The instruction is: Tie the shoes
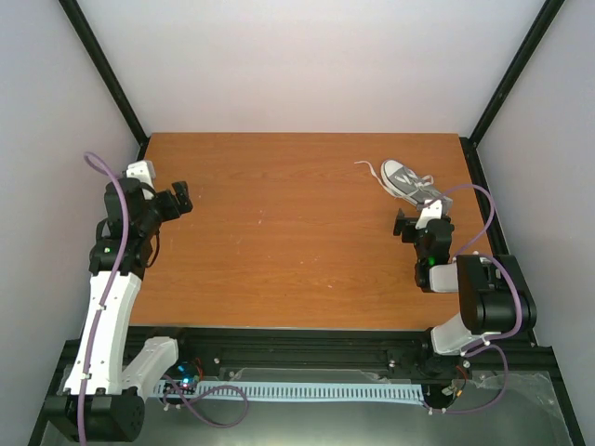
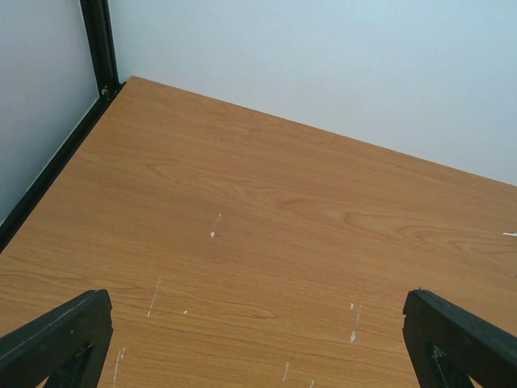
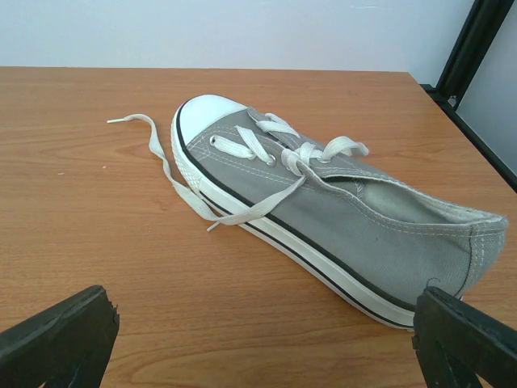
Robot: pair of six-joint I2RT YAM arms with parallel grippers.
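The sneaker heel's back rim stands clear of the laces, so my right gripper should swing outward, turn downward and lower to close there.
A grey canvas sneaker with white toe cap and white sole rim lies at the back right of the table, toe toward the back left. In the right wrist view the shoe fills the middle, its white laces loose and trailing over the left side onto the wood. My right gripper is open and empty just in front of the heel; its fingertips frame the lower corners. My left gripper is open and empty over bare wood at the left, far from the shoe.
The wooden table is boxed in by white walls and black frame posts at the back corners. A black rail runs along the right edge close to the shoe. A lace tip shows at the left wrist view's right edge.
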